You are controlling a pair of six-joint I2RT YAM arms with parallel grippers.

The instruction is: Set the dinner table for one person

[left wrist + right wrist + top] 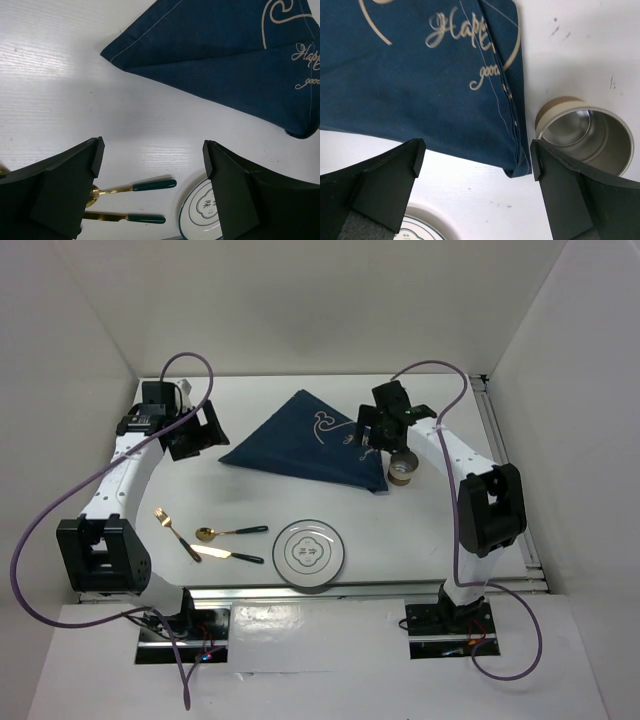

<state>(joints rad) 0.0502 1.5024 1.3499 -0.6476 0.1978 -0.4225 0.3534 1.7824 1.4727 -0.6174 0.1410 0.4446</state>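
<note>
My left gripper will go down next toward the mat's pointed corner nearest to it, which sticks out onto bare tabletop, and bring the open fingers around the corner's tip.
The white dinner table (260, 505) carries a folded navy mat (300, 445) at the back middle. A white plate (311, 553) lies at the front middle. A gold fork (175, 532), a spoon (230, 532) and a knife (230, 555) with green handles lie left of it. A metal cup (403, 468) stands at the mat's right corner. My left gripper (195, 435) is open and empty, above the table left of the mat (225, 55). My right gripper (375, 435) is open and empty over the mat's right corner (420, 75), beside the cup (585, 132).
White walls close in the table at the back and both sides. A silver rail (500, 440) runs along the right edge. In the left wrist view the spoon (145, 186), the knife (135, 218) and the plate (200, 210) show beyond the fingers.
</note>
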